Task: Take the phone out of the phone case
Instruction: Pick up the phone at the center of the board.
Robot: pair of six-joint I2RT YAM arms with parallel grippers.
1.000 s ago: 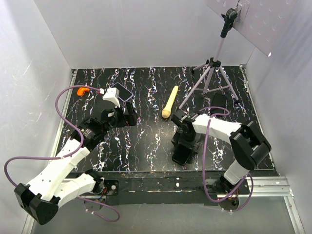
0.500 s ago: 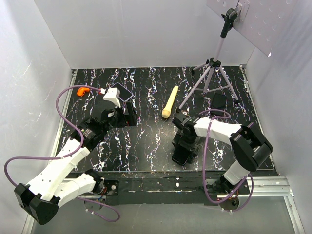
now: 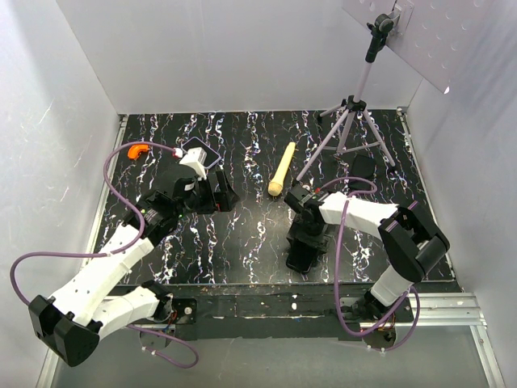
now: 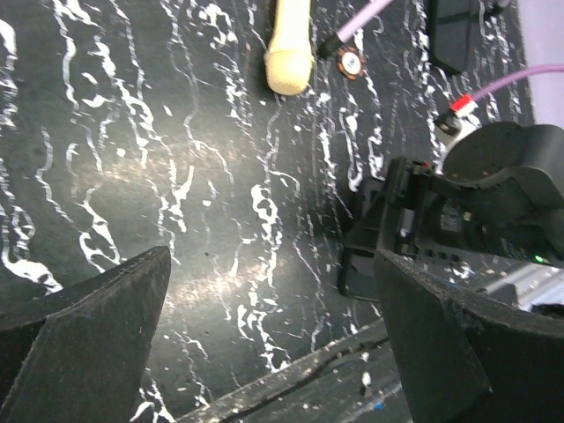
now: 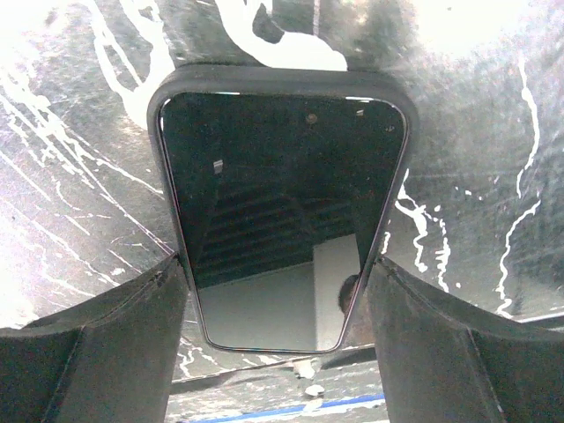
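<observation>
My left gripper moves to the right in the top view onto the phone case's far end next, since my right gripper straddles the phone's near half.
The phone (image 5: 282, 220) lies screen up near the table's front edge, its glossy black glass mirroring the room. The matte black phone case (image 5: 280, 79) wraps its far end and sides. From above, the phone (image 3: 302, 259) pokes out below my right gripper (image 3: 309, 236). In the right wrist view my right gripper (image 5: 275, 300) straddles the near half, one finger (image 5: 115, 344) against the left edge and the other against the right edge. My left gripper (image 3: 216, 196) hovers open over bare table at centre left, holding nothing (image 4: 273, 352).
A cream-yellow stick (image 3: 281, 168) lies at the back centre, with a grey tripod (image 3: 349, 121) to its right. A small black object (image 3: 363, 167) sits by the tripod's feet. An orange hook (image 3: 138, 149) lies at the back left. White walls enclose the table.
The right gripper's fingers have closed inward onto the phone's sides and the wrist has settled over it. The left gripper has shifted slightly to the right, still open.
</observation>
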